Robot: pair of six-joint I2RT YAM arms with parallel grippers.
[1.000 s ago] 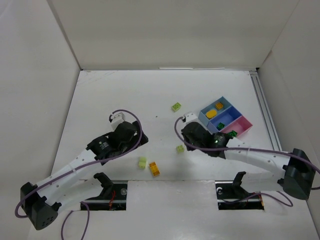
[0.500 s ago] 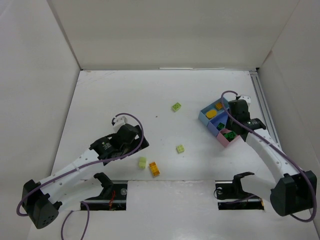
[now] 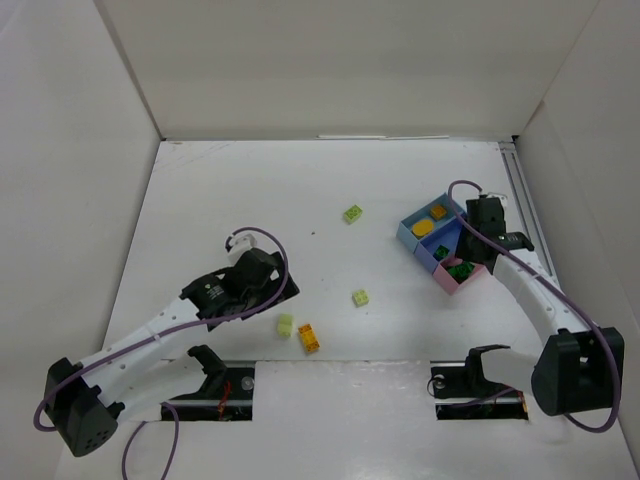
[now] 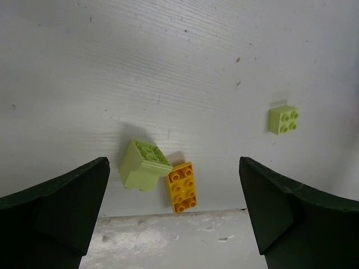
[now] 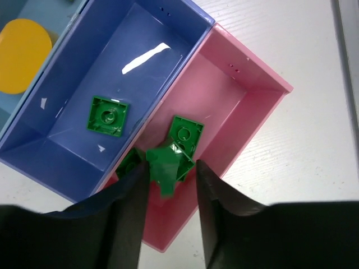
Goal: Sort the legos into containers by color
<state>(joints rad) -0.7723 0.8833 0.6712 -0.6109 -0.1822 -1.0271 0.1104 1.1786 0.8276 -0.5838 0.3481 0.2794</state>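
I will next move my left gripper's open fingers down and back beside the orange-yellow lego [image 4: 182, 186], around the sides of the lime lego [image 4: 143, 166], because the lime one is below the gripper and farther back.
My left gripper [image 3: 268, 288] is open and empty. In the left wrist view [image 4: 173, 162] it hovers over a lime lego [image 4: 145, 164] lying on its side against an orange-yellow lego [image 4: 182, 186]. Both also show from above, lime [image 3: 285, 324] and orange-yellow [image 3: 309, 337]. My right gripper [image 5: 168, 179] holds a dark green lego [image 5: 164, 161] between its fingers, low over the pink bin [image 5: 247, 101]. Two more dark green legos [image 5: 187, 130] lie in that bin. The darker blue bin [image 5: 140, 33] holds one dark green lego [image 5: 106, 116]. The light blue bin [image 3: 410, 225] holds orange-yellow pieces [image 3: 437, 211].
Two more lime legos lie loose, one mid-table [image 3: 360, 297] and one farther back [image 3: 353, 213]. The first also shows in the left wrist view [image 4: 283, 119]. White walls enclose the table on three sides. A metal rail [image 3: 525, 210] runs along the right edge.
My right arm swung from mid-table to the bins a second ago and has since barely shifted over the pink bin. My left gripper crept slightly nearer the lime and orange-yellow legos.
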